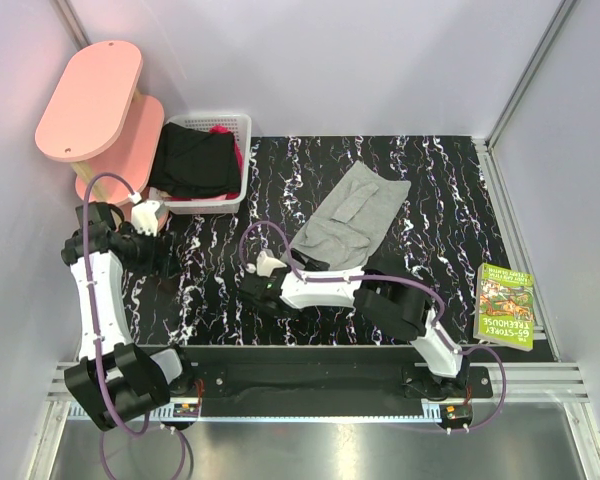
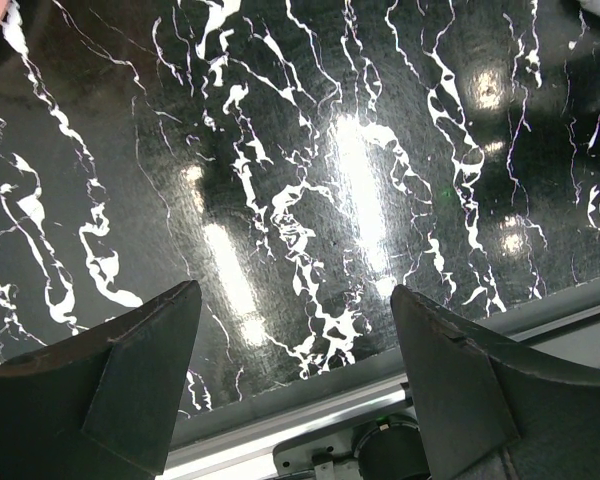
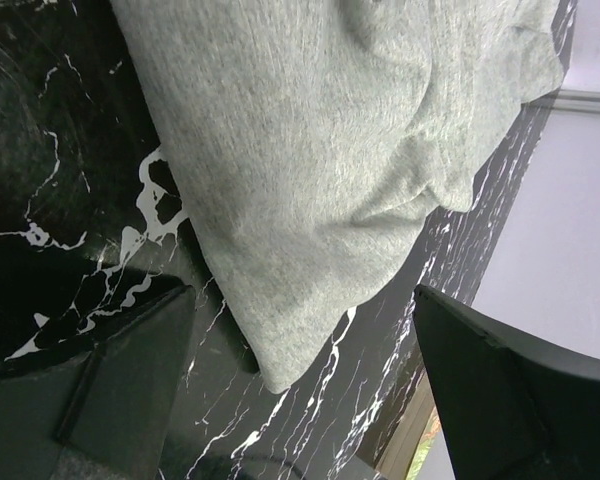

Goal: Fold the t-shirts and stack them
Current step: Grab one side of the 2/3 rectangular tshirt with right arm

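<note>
My right gripper will ease down and slightly outward over the light grey t-shirt's near corner (image 3: pixel 284 352), between its spread fingers, and close.
A light grey t-shirt (image 1: pixel 355 218) lies folded into a long strip on the black marbled table, slanting from the middle toward the back. My right gripper (image 1: pixel 315 262) is open and low at the shirt's near end. In the right wrist view (image 3: pixel 302 300) the shirt's corner (image 3: pixel 280 375) lies between the spread fingers, and nothing is gripped. The black garment (image 1: pixel 192 160) is heaped in the white basket with a bit of magenta cloth (image 1: pixel 222 130) behind it. My left gripper (image 1: pixel 165 265) is open and empty over bare table at the left (image 2: pixel 295 300).
The white lattice basket (image 1: pixel 235 122) stands at the back left beside a pink stool (image 1: pixel 90 100). A green book (image 1: pixel 505 305) lies at the table's right edge. A metal rail (image 2: pixel 380 390) runs along the near edge.
</note>
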You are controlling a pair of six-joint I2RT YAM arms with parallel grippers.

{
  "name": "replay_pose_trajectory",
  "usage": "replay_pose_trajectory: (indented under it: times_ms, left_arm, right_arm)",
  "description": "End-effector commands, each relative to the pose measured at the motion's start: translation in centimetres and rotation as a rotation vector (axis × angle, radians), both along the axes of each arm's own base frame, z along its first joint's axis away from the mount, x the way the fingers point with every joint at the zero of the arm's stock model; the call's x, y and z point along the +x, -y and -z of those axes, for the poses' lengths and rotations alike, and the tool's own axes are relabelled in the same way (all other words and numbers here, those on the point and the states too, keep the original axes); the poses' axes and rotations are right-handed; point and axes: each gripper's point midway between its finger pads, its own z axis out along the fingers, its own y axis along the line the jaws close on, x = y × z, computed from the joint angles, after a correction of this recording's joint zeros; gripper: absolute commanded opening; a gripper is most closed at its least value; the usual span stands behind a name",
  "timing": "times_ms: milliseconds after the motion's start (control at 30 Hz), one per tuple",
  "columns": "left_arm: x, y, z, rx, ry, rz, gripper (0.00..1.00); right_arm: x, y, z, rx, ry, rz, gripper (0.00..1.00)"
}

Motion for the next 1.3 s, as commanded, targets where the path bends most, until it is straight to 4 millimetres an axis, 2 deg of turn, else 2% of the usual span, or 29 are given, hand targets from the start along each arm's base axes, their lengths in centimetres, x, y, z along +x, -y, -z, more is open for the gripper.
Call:
replay_pose_trajectory:
  times_ms: [0, 67, 200, 467, 700, 767, 833, 867, 1033, 1133, 1200, 1233, 1267]
  left_arm:
    - [1.0, -0.1, -2.3, 0.017, 0.09, 0.016, 0.82]
    - [1.1, -0.1, -2.5, 0.018, 0.092, 0.018, 0.82]
    - [1.1, -0.2, -2.8, 0.025, 0.096, 0.018, 0.82]
    - [1.3, -0.2, -3.1, 0.019, 0.099, 0.02, 0.82]
    - [1.3, -0.3, -3.0, 0.024, 0.095, 0.019, 0.82]
    - [1.3, -0.3, -3.0, 0.024, 0.096, 0.019, 0.82]
    - [1.3, -0.2, -3.0, 0.023, 0.097, 0.021, 0.82]
    - [1.3, -0.2, -3.0, 0.023, 0.098, 0.02, 0.82]
    - [1.2, -0.2, -3.2, 0.024, 0.105, 0.021, 0.82]
    - [1.3, -0.2, -3.3, 0.028, 0.11, 0.023, 0.82]
    - [1.3, -0.2, -3.4, 0.03, 0.113, 0.024, 0.82]
    - [1.3, -0.2, -3.4, 0.029, 0.113, 0.024, 0.82]
    - [1.3, -0.2, -3.5, 0.029, 0.116, 0.022, 0.82]
  right_arm:
    - [0.2, -1.5, 2.6, 0.055, -0.008, 0.004, 0.98]
    - [0.6, -1.2, 3.2, 0.061, -0.015, 0.021, 0.95]
    - [2.0, 0.7, 4.3, 0.069, -0.037, 0.083, 0.89]
    - [3.0, 2.5, 5.9, 0.079, -0.083, 0.141, 0.75]
    - [1.3, 1.2, 7.8, 0.158, -0.212, 0.133, 0.55]
    - [0.9, 1.0, 8.2, 0.166, -0.244, 0.127, 0.46]
    - [0.7, 0.8, 8.4, 0.175, -0.265, 0.122, 0.37]
    - [0.6, 0.8, 8.4, 0.177, -0.272, 0.12, 0.25]
    - [-0.1, 0.0, 8.6, 0.211, -0.325, 0.11, 0.01]
    - [-1.3, -1.0, 8.0, 0.25, -0.38, 0.103, 0.0]
    - [-2.2, -2.2, 6.5, 0.283, -0.393, 0.078, 0.0]
    - [-3.3, -3.2, 5.8, 0.287, -0.397, 0.044, 0.0]
    - [-3.7, -3.9, 4.4, 0.303, -0.395, 0.028, 0.0]
